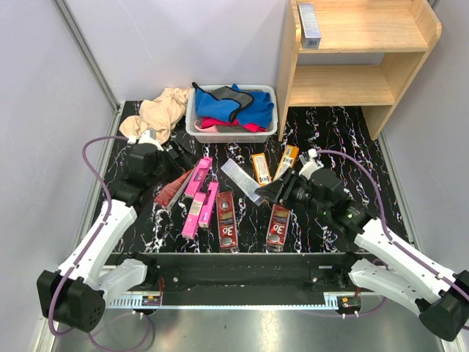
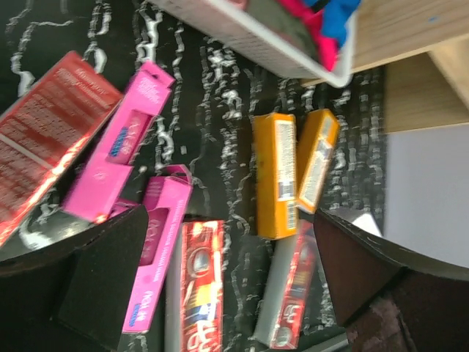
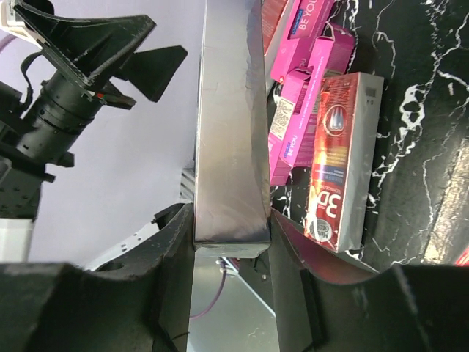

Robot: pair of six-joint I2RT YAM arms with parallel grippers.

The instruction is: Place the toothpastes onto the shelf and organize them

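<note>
The right gripper rises outward next and releases the matching box at the top shelf's free spot beside the silver-grey box, as that spot lies above it and outward.
Several toothpastes lie on the black marble table: a dark red box [image 1: 174, 188], pink boxes [image 1: 198, 176] [image 1: 201, 209], red "3D" boxes [image 1: 226, 220] [image 1: 278, 227] and orange boxes [image 1: 261, 169] [image 1: 286, 161]. My right gripper [image 1: 272, 192] is shut on one end of a silver-grey box [image 1: 242, 180]; in the right wrist view the box [image 3: 231, 132] sits clamped between both fingers [image 3: 176, 249]. My left gripper [image 1: 174, 158] is open and empty above the boxes, also in the left wrist view [image 2: 227, 286]. The wooden shelf [image 1: 366, 81] stands at the back right with one silver-grey box [image 1: 310, 26] on its top tier.
A white basket [image 1: 196, 130] holding blue and pink cloths stands at the back centre, beside the shelf. A beige cloth [image 1: 157, 114] lies at the back left. Grey walls close in both sides. The left wrist view shows the basket [image 2: 256, 37] near the orange boxes [image 2: 275, 176].
</note>
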